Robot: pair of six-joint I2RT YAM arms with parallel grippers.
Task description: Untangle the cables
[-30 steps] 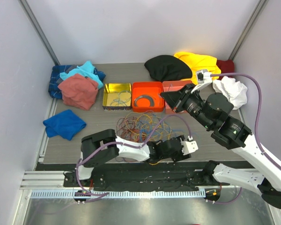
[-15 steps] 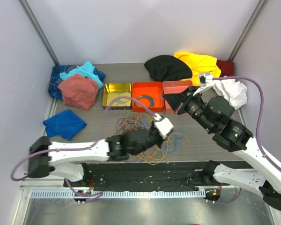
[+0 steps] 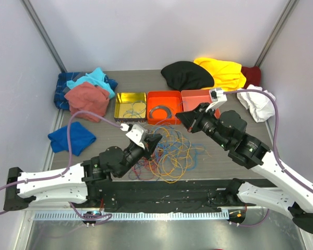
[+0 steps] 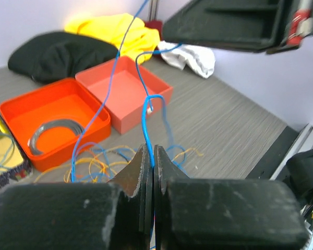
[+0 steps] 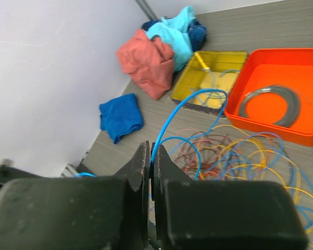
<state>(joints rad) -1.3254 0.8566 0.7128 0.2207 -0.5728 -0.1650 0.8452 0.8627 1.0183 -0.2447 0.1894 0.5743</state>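
Observation:
My left gripper holds blue cable too. My right gripper will move down and to the left in the top view to get over the tangle (image 3: pixel 170 148) (image 5: pixel 249 158), and then open.
The cables (image 3: pixel 169 153) lie in a loose tangle of yellow, orange, blue and red wires on the table in front of the tins. My left gripper (image 3: pixel 156 138) hovers at the tangle's left edge. In its wrist view the left gripper (image 4: pixel 152 156) is shut on a blue cable (image 4: pixel 146 117) that rises from the jaws. My right gripper (image 3: pixel 179 115) hangs above the tangle's far side. The right gripper (image 5: pixel 152 152) is also shut on a blue cable (image 5: pixel 182 107), which arcs down towards the tangle (image 5: pixel 240 151).
Behind the tangle stand a yellow tin (image 3: pixel 130 98) with a few wires, an orange tin (image 3: pixel 164 97) holding a grey curved strip (image 3: pixel 160 112), and a salmon tin (image 3: pixel 195 96). Clothes lie around: black (image 3: pixel 187 75), yellow (image 3: pixel 221 70), white (image 3: pixel 258 104), blue (image 3: pixel 70 138), a red-teal pile (image 3: pixel 86 96).
The left arm swung from the front right across to the left, and its gripper shut on a blue cable. The right gripper dropped slightly towards the tangle, still shut on its cable.

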